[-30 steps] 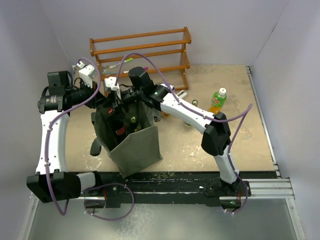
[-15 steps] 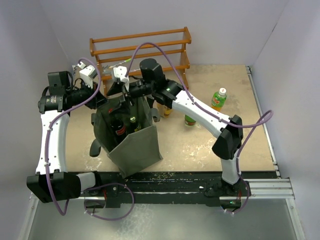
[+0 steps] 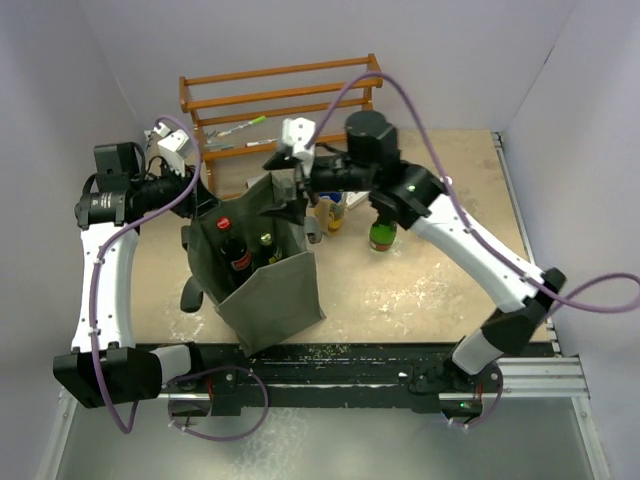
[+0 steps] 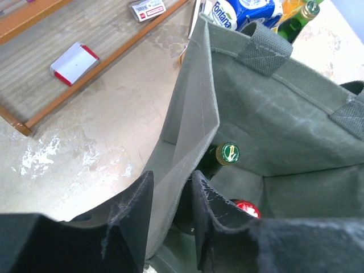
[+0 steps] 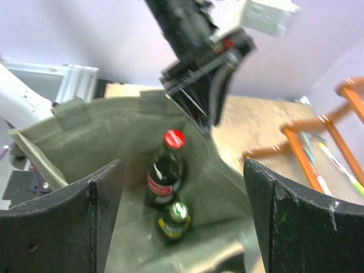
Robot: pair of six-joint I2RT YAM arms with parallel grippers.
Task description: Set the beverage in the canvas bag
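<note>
The right gripper moves off the bag's rim and turns to point down next, then lowers onto the blue-and-white carton.
The dark grey-green canvas bag (image 3: 270,285) stands open at the table's left-centre. Inside it stand a red-capped cola bottle (image 3: 227,232) and a green-capped bottle (image 3: 266,241); both also show in the right wrist view, the cola bottle (image 5: 165,170) and the green-capped bottle (image 5: 173,222). My left gripper (image 3: 205,198) is shut on the bag's far-left rim (image 4: 170,193), holding the wall up. My right gripper (image 3: 293,180) is open and empty, above the bag's far-right rim, its fingers (image 5: 105,210) wide apart. A green bottle (image 3: 380,237) stands on the table under the right arm.
A wooden rack (image 3: 280,100) stands at the back, with small red-and-white boxes (image 4: 74,60) on its low shelf. A blue-and-white carton (image 4: 227,11) and an orange-filled bottle (image 3: 333,212) stand just right of the bag. Grey walls close in on three sides.
My right gripper has risen out of the bag and swung right and back, open and empty. The two bottles stay in the bag. The left arm has not moved.
</note>
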